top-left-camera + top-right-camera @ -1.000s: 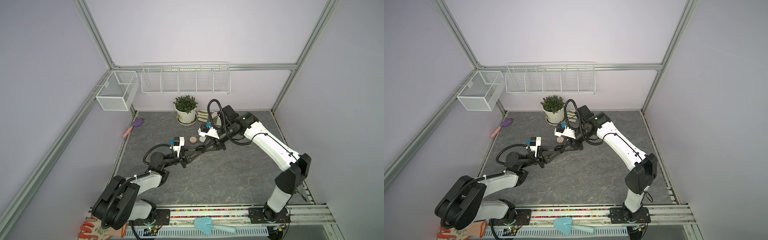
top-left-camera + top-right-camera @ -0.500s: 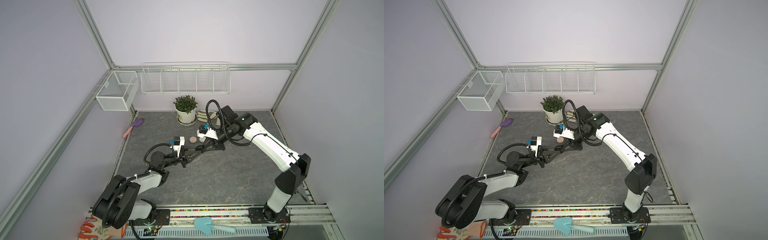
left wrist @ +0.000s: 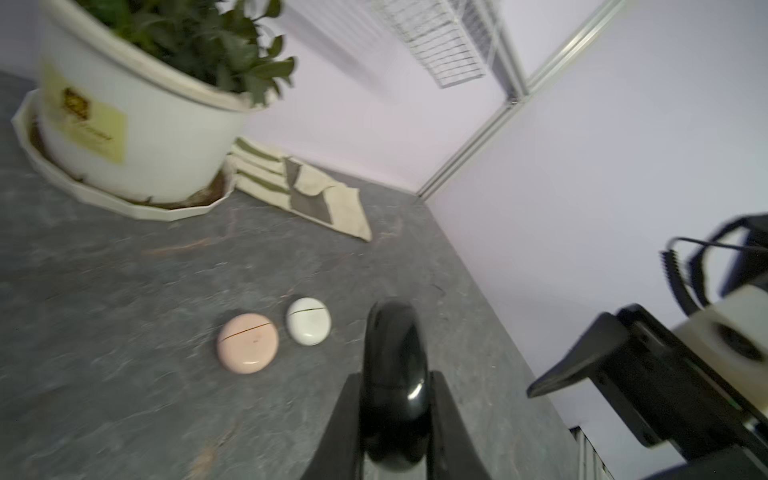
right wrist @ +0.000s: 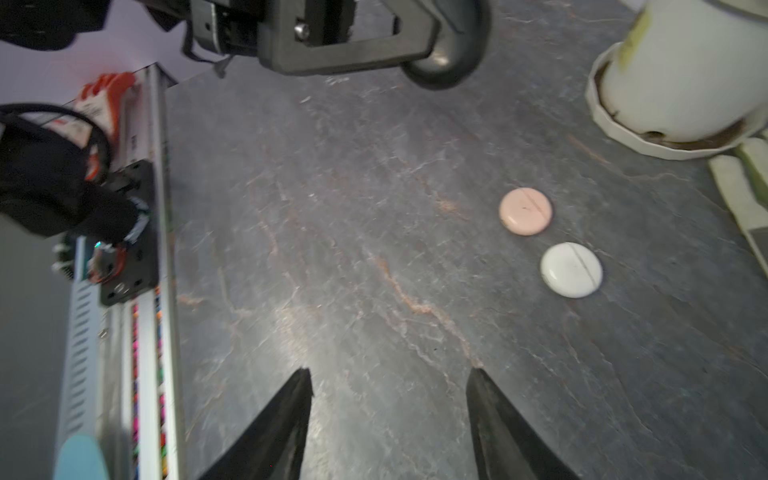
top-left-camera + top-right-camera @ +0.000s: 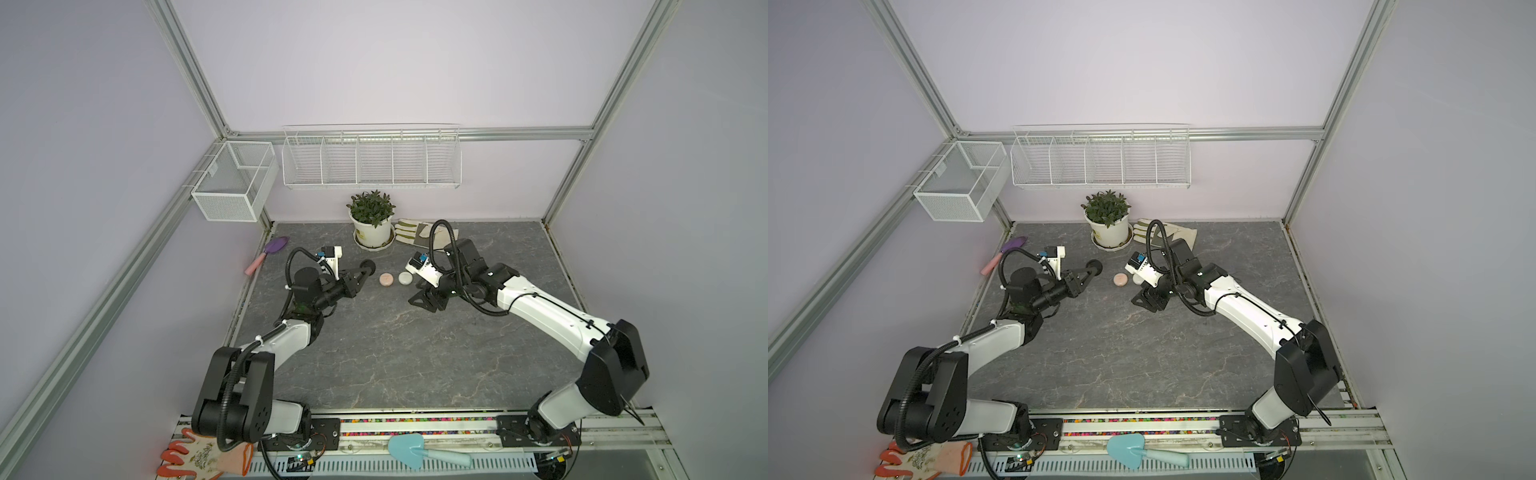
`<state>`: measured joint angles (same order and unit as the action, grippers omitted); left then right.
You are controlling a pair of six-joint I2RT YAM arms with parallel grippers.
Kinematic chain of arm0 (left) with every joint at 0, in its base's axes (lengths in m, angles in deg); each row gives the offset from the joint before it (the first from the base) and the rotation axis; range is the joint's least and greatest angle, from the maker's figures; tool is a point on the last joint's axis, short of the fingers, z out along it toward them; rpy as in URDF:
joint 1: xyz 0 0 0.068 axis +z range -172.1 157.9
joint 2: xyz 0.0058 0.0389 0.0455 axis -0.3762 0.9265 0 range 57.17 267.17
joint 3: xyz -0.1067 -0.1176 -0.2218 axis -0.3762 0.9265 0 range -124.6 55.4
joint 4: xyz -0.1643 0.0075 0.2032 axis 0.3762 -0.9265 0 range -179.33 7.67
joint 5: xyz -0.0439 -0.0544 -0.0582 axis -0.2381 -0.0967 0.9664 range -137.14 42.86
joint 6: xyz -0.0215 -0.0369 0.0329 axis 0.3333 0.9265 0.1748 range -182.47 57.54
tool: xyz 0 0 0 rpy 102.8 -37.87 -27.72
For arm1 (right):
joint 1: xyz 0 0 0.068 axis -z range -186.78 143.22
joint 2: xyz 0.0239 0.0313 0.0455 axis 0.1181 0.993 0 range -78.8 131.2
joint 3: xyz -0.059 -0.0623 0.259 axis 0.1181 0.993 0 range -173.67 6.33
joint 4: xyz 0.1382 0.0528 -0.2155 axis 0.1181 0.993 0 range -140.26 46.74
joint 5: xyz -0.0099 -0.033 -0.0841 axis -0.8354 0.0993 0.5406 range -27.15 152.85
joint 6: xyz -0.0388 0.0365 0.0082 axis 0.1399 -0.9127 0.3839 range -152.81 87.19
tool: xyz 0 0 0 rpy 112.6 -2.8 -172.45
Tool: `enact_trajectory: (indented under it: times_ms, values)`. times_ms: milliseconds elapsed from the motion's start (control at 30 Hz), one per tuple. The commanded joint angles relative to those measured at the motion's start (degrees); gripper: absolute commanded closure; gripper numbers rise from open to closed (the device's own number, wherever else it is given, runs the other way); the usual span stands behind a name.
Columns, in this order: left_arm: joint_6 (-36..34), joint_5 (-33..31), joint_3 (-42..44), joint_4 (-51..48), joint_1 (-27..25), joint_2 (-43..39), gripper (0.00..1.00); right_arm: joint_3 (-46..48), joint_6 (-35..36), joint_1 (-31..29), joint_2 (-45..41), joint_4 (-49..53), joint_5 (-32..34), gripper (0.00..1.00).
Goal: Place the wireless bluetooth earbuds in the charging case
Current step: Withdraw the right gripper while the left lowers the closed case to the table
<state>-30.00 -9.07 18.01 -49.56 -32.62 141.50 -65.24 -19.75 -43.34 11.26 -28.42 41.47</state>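
My left gripper should next go down and turn to let go of the black case [image 3: 395, 365] on the bare tabletop beside the pink case, because pink and white lie flat in a row.
My left gripper [image 5: 366, 268] is shut on a glossy black round charging case [image 3: 395, 365], held on edge well above the table [image 5: 395, 353]. It shows in both top views [image 5: 1094, 266]. To its right, a pink case [image 5: 386, 279] and a white case [image 5: 405, 277] lie closed and side by side. In the left wrist view the pink case [image 3: 247, 349] and white case [image 3: 308, 321] lie ahead of the held one. My right gripper [image 5: 420, 304] stands open and empty well above the table. The earbuds are out of view.
A potted plant [image 5: 371, 224] in a saucer and a folded garden glove [image 5: 415, 230] stand behind the cases. A purple trowel [image 5: 270, 251] lies at the back left. A blue trowel [image 5: 411, 451] and an orange glove [image 5: 199, 455] rest by the front rail.
The two grippers were together at the middle of the table. The right gripper has opened and drawn back to the right. The left has swung back and leftward with the black case.
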Motion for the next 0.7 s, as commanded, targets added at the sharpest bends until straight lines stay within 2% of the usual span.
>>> enact_trajectory:
  times_ms: [0,100,167,433,667]
  values:
    - [-1.5,2.4,-7.1,-14.7,2.4,11.6,1.0,0.6,-10.5,1.4,2.1,-12.2,8.6,0.39]
    - [0.4,6.3,-14.8,-17.6,2.4,22.3,1.0,1.2,-11.7,2.7,3.2,-13.6,9.6,0.4]
    - [-0.5,5.7,-17.4,-20.0,2.2,25.3,1.0,1.3,-11.8,3.2,3.6,-13.3,9.9,0.4]
    - [-4.7,2.8,-23.8,-28.9,1.2,29.8,1.0,1.1,-13.5,4.2,6.1,-13.3,7.8,0.4]
    - [-3.3,1.5,-25.1,-26.7,0.3,32.4,1.0,0.4,-13.5,4.5,6.1,-11.9,7.5,0.4]
